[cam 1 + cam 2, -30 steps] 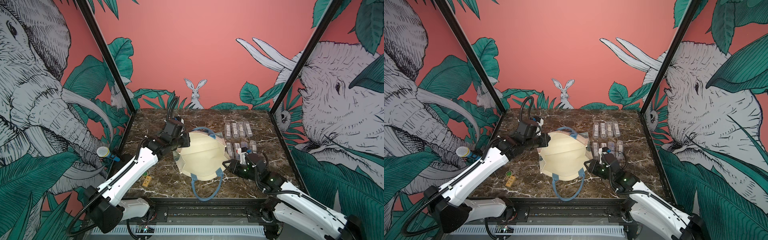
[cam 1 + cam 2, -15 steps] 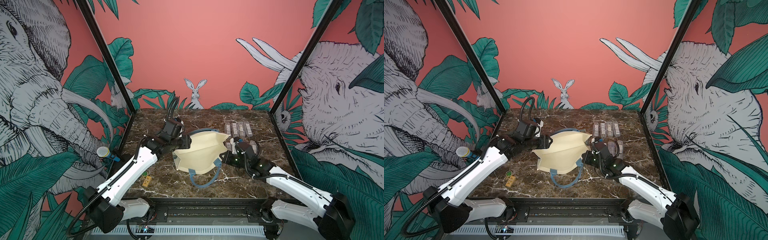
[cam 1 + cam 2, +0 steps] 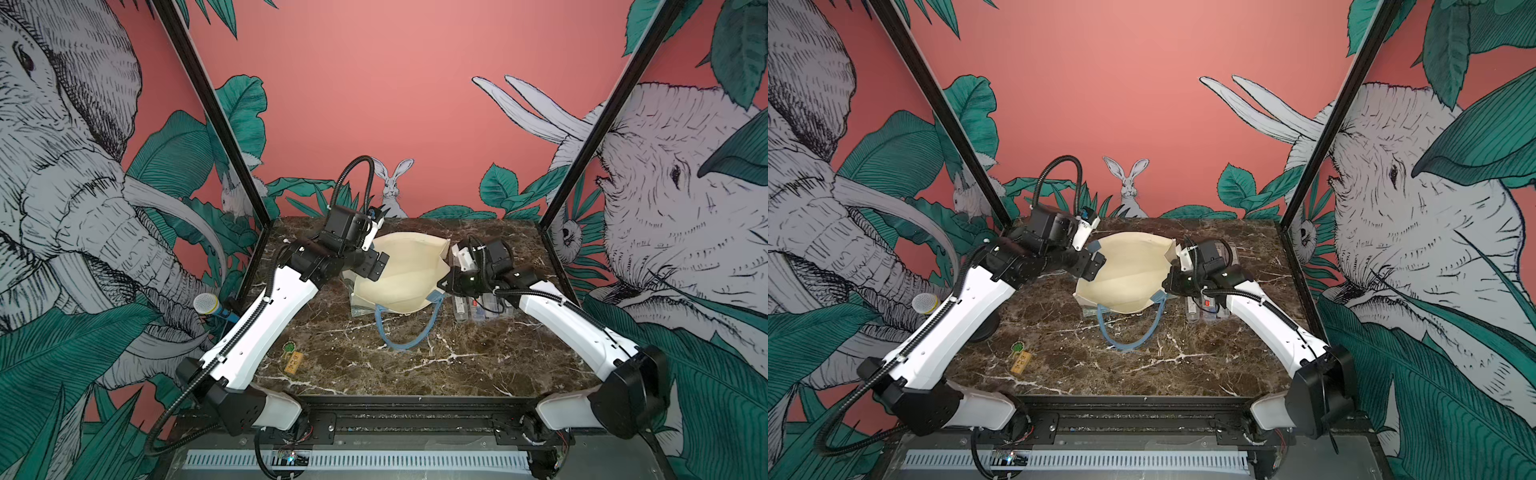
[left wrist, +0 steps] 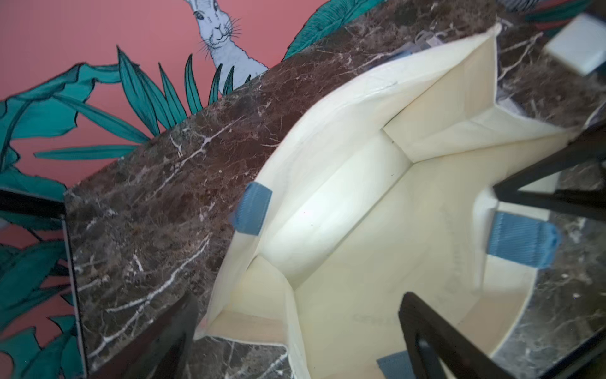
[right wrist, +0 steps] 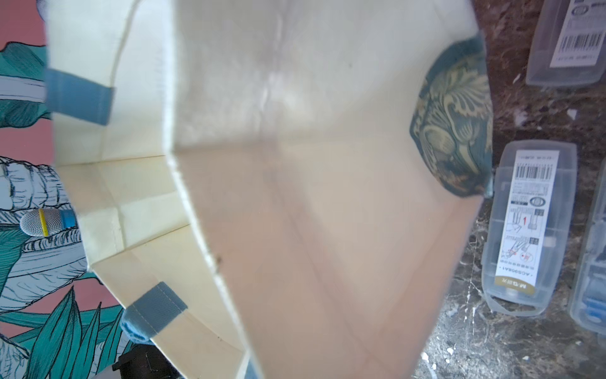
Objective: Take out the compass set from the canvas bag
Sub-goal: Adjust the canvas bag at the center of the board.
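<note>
The bag's far rim corner point(image 3: 449, 240) lies outward of my right gripper, which should move the held cloth there and release it.
The cream canvas bag point(image 3: 399, 274) hangs tilted above the marble table, its mouth open toward the front and left. One blue handle point(image 3: 405, 340) droops onto the table. My right gripper point(image 3: 444, 282) is shut on the bag's right side; cloth hides its fingers in the right wrist view, where the leafy band point(image 5: 455, 131) shows. My left gripper point(image 4: 295, 344) stands open, its fingers point(image 4: 436, 338) either side of the bag's left rim corner without touching it. The bag's inside point(image 4: 377, 229) looks bare. Clear compass set cases point(image 5: 528, 229) lie on the table right of the bag.
Several clear cases point(image 3: 469, 307) sit beneath my right arm. A small wooden tag with a green charm point(image 3: 293, 359) lies front left. A microphone point(image 3: 205, 303) pokes in at the left wall. The bag's leafy green band point(image 3: 361, 309) shows under its front-left edge.
My left gripper has opened and let go of the bag's left rim. My right gripper shut on the bag's right side and raised it, so the bag, already open, now hangs.
</note>
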You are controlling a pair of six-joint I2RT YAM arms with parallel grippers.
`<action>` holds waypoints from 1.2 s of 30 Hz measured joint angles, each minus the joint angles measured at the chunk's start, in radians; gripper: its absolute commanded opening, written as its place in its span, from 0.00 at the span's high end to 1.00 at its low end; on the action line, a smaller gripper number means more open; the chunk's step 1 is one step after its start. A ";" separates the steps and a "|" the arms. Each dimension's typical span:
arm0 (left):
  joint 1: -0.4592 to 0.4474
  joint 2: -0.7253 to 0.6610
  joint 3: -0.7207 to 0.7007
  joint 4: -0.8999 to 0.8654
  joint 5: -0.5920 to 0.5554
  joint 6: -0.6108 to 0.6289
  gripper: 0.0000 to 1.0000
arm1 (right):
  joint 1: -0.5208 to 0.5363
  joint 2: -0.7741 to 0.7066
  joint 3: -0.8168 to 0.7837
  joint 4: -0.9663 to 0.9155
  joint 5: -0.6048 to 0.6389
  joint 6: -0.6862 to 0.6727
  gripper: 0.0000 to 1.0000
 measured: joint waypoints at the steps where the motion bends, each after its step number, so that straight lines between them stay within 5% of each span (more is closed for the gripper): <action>1: 0.005 0.038 0.011 0.014 0.014 0.040 0.02 | -0.005 0.008 0.016 -0.011 -0.008 -0.013 1.00; 12: 0.120 0.420 0.267 0.050 0.207 0.202 0.15 | -0.041 0.082 0.083 -0.056 -0.088 -0.096 1.00; 15: 0.141 0.436 0.274 0.034 0.263 0.215 0.29 | -0.055 0.100 0.096 -0.056 -0.097 -0.100 1.00; 23: 0.148 0.439 0.281 0.007 0.294 0.223 0.86 | -0.072 0.185 0.165 -0.053 -0.119 -0.103 1.00; 26: 0.149 0.434 0.277 0.001 0.270 0.216 0.99 | -0.076 0.220 0.207 -0.053 -0.124 -0.104 1.00; 29: 0.153 0.415 0.261 -0.005 0.237 0.208 1.00 | -0.077 0.272 0.262 -0.052 -0.127 -0.106 1.00; 36: 0.170 0.349 0.202 -0.020 0.121 0.123 1.00 | -0.089 0.396 0.411 -0.051 -0.105 -0.117 0.64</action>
